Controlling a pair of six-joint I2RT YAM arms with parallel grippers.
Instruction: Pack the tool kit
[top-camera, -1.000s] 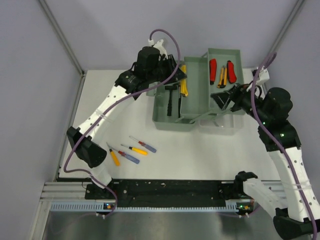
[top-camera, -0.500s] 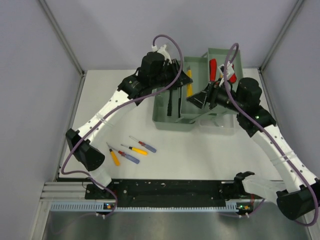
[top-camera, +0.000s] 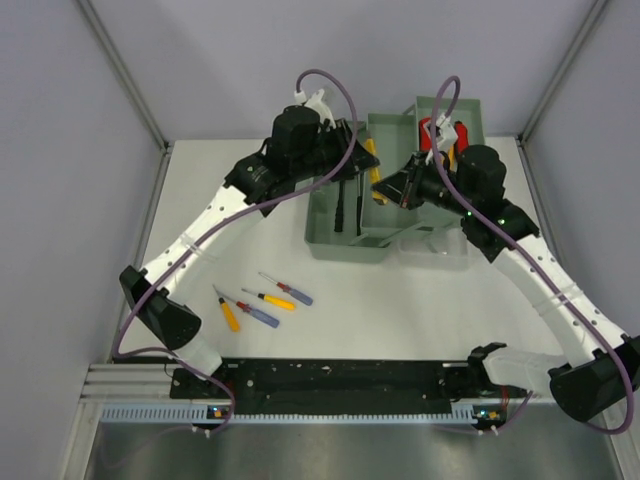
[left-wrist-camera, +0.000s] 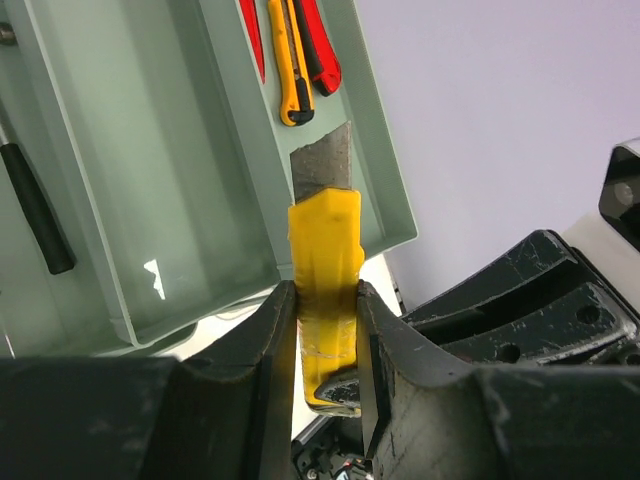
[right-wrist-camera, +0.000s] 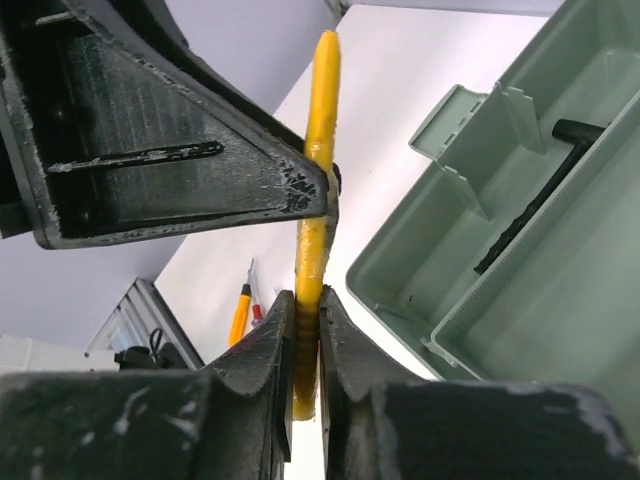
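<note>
My right gripper shifts to the right in the top view next, down into the raised tray's near end (top-camera: 438, 211), since the tray holds the red and orange cutters.
A yellow-handled knife (top-camera: 375, 180) with a short metal blade (left-wrist-camera: 322, 165) hangs above the open green toolbox (top-camera: 335, 248). My left gripper (left-wrist-camera: 325, 300) is shut on its handle (left-wrist-camera: 325, 250), blade pointing away over the box. My right gripper (right-wrist-camera: 308, 310) is shut on the same yellow handle (right-wrist-camera: 318, 200) from the other side, just below the left gripper's finger (right-wrist-camera: 200, 170). In the top view the two grippers, left (top-camera: 352, 152) and right (top-camera: 393, 188), meet over the box's middle. Black-handled tools (top-camera: 345, 205) lie in the box.
The raised green lid tray (top-camera: 470, 108) holds red (left-wrist-camera: 318, 50) and orange (left-wrist-camera: 287, 60) cutters. Several screwdrivers (top-camera: 262, 300) lie on the white table at the front left. Grey walls stand on both sides, and a black rail (top-camera: 330, 380) runs along the near edge.
My right arm swung left from the lid tray to the knife, and its jaws closed on the yellow handle. The left gripper kept its hold and shifted only slightly.
</note>
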